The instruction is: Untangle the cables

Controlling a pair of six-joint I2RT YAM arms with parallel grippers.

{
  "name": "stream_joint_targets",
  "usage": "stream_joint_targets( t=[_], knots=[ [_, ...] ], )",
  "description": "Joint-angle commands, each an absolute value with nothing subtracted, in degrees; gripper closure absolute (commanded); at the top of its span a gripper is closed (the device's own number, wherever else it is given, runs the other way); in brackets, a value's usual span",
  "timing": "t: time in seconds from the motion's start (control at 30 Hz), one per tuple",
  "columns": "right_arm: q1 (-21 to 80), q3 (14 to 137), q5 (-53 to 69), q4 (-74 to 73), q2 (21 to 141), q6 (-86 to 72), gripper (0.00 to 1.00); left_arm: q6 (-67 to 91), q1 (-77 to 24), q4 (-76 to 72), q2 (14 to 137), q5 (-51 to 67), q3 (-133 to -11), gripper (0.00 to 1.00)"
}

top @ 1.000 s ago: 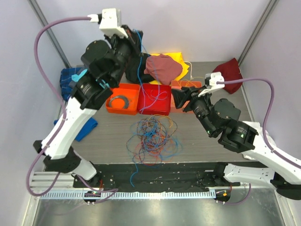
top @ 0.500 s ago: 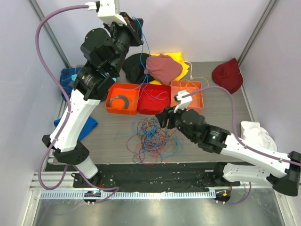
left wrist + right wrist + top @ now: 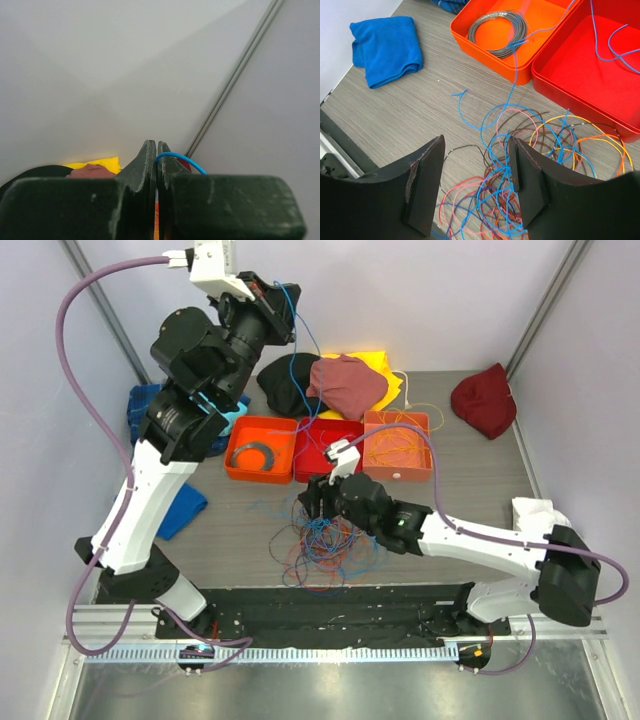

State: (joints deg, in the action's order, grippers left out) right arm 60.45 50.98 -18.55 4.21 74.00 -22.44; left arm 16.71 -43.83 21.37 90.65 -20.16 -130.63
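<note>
The blue cable held by my left gripper hangs down over the tangle, in front of my right gripper's open fingers, so my right gripper should move down next and close on that hanging cable.
The cables (image 3: 330,545) lie as a loose tangle of blue, red, pink, orange and brown wires on the table near the front; the tangle also fills the bottom of the right wrist view (image 3: 506,186). My left gripper (image 3: 276,300) is raised high at the back, shut on one blue cable (image 3: 176,157). That cable hangs down (image 3: 297,336) towards the red bin (image 3: 352,476). My right gripper (image 3: 310,502) is open and empty above the back of the tangle. In the right wrist view (image 3: 476,141) the blue loops lie between and below its fingers (image 3: 530,175).
Three bins stand in a row behind the tangle: an orange one (image 3: 232,466) holding a grey coil (image 3: 497,27), the red one, and an orange one (image 3: 398,474) holding orange wires. Cloths lie around: blue (image 3: 185,510) at left, black, maroon and yellow at back, dark red (image 3: 485,400), white (image 3: 540,515).
My right arm has swung left and down from beside the right bin to the tangle. My left arm has lifted the blue cable a little higher.
</note>
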Motion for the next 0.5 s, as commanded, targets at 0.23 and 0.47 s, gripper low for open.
stream_joint_targets(
  t=[0.23, 0.47],
  knots=[
    [60.8, 46.9, -22.8, 14.9, 74.5, -24.3, 0.40, 17.8, -43.7, 20.3, 89.3, -16.1, -134.2, 1.00],
    [60.8, 46.9, -22.6, 15.0, 77.2, -22.5, 0.38, 18.5, -43.7, 17.1, 88.9, -14.0, -135.8, 1.00]
  ],
)
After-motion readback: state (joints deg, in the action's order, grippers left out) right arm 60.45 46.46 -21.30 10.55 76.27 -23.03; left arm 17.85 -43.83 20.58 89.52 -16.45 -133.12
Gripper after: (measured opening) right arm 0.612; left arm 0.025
